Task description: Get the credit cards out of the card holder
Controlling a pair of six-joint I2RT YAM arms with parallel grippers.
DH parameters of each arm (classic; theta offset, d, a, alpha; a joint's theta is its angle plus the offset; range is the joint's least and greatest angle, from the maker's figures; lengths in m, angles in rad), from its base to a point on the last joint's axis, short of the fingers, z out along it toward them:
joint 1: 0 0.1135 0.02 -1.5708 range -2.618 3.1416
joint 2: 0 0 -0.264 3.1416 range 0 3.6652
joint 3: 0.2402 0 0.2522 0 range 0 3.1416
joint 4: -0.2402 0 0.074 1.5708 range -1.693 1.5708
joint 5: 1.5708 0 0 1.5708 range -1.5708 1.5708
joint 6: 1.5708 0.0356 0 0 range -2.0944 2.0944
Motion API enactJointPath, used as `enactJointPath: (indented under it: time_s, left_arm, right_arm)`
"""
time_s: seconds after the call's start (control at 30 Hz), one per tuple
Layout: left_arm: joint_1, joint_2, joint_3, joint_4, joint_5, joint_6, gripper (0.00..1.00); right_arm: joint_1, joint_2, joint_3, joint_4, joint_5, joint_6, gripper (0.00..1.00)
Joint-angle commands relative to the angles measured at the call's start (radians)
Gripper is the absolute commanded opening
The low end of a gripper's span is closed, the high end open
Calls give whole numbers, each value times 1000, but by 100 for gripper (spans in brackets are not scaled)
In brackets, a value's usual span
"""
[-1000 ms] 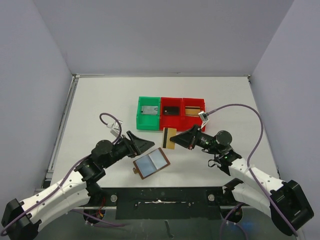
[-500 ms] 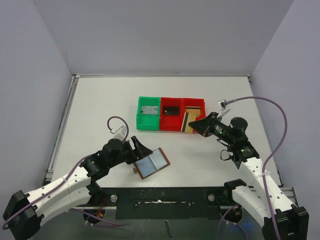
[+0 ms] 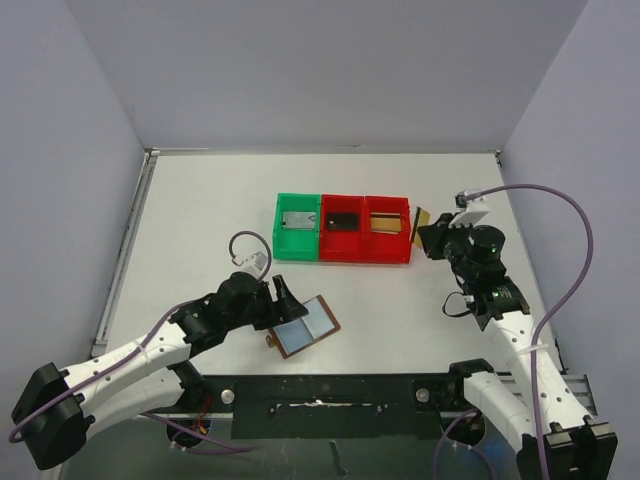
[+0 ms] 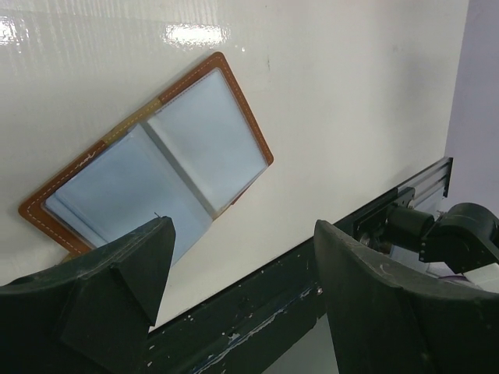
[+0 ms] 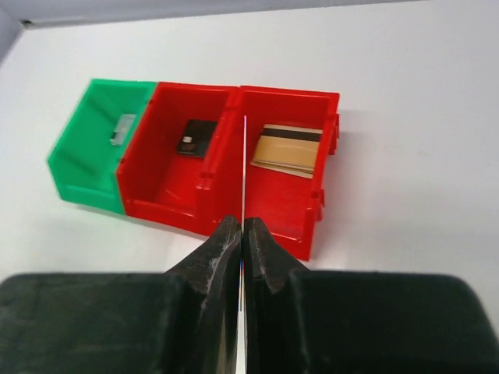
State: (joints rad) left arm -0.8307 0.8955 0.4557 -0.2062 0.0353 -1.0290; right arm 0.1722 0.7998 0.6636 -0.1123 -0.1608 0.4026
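Observation:
Gold cards are already lying in the end red bin (image 3: 387,226) (image 5: 282,160). My right gripper will swing over it next, tip its fingers down inside and release the gold card there.
The card holder (image 3: 303,325) (image 4: 156,160) lies open and flat on the white table, its pale blue-grey pockets facing up inside a brown edge. My left gripper (image 3: 283,300) (image 4: 242,241) hovers open over its far-left edge, nothing between the fingers. My right gripper (image 3: 430,236) (image 5: 242,226) is shut on a gold credit card (image 3: 421,217), held just right of the bins. In the right wrist view that card is a thin edge-on line (image 5: 244,156). More credit cards lie in the bins: gold (image 5: 287,149), black (image 5: 195,138) and grey (image 5: 122,129).
A green bin (image 3: 297,247) and two red bins (image 3: 343,250) (image 3: 400,240) stand in a row at the table's middle. The black rail (image 4: 257,312) runs along the table's near edge, just below the card holder.
My right gripper has carried the gold card from beside the card holder up and to the right, past the right red bin. The left gripper has shifted slightly down toward the holder's left edge.

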Motion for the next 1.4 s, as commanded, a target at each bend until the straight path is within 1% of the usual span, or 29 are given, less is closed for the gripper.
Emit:
enactJointPath:
  time_s: [0.0, 0.07, 0.1, 0.13, 0.17, 0.23, 0.33, 0.43, 0.47, 0.57, 0.7, 0.87, 0.97, 1.37]
  left_arm:
    - [-5, -6, 21, 14, 12, 29, 71]
    - [-4, -4, 21, 14, 12, 31, 71]
    - [-5, -4, 19, 17, 12, 32, 71]
    - [-4, -1, 17, 20, 12, 32, 71]
    - [-4, 2, 15, 24, 14, 33, 71]
    - [-4, 7, 15, 28, 19, 37, 71]
    - [-4, 14, 20, 12, 19, 50, 71]
    - [-4, 6, 22, -19, 12, 58, 70]
    - [-4, -1, 19, -26, 10, 58, 71]
    - [-3, -24, 8, -35, 10, 58, 71]
    - [0, -45, -1, -37, 6, 61, 71]
    - [4, -36, -4, -25, 10, 69, 71]
    - [8, -25, 3, -27, 14, 76, 71]
    - [18, -35, 5, -34, 18, 87, 71]
  right_arm:
    - [35, 67, 68, -5, 58, -356, 0]
    - [93, 106, 110, -65, 65, -536, 0]
    - [132, 131, 132, -106, 67, -685, 0]
    - [174, 159, 152, -143, 84, -792, 0]
    - [213, 190, 170, -159, 127, -861, 0]
    - [243, 264, 197, -150, 172, -958, 0]
    - [241, 349, 225, -116, 159, -1076, 0]
    - [217, 424, 258, -125, 105, -1240, 0]
    - [202, 444, 269, -135, 39, -1289, 0]
    - [139, 490, 291, -128, -84, -1367, 0]
    - [108, 542, 334, -163, -148, -1468, 0]
    - [96, 639, 393, -207, -210, -1546, 0]
    - [97, 686, 413, -179, -213, -1562, 0]
    - [92, 929, 530, -125, -113, -1603, 0]
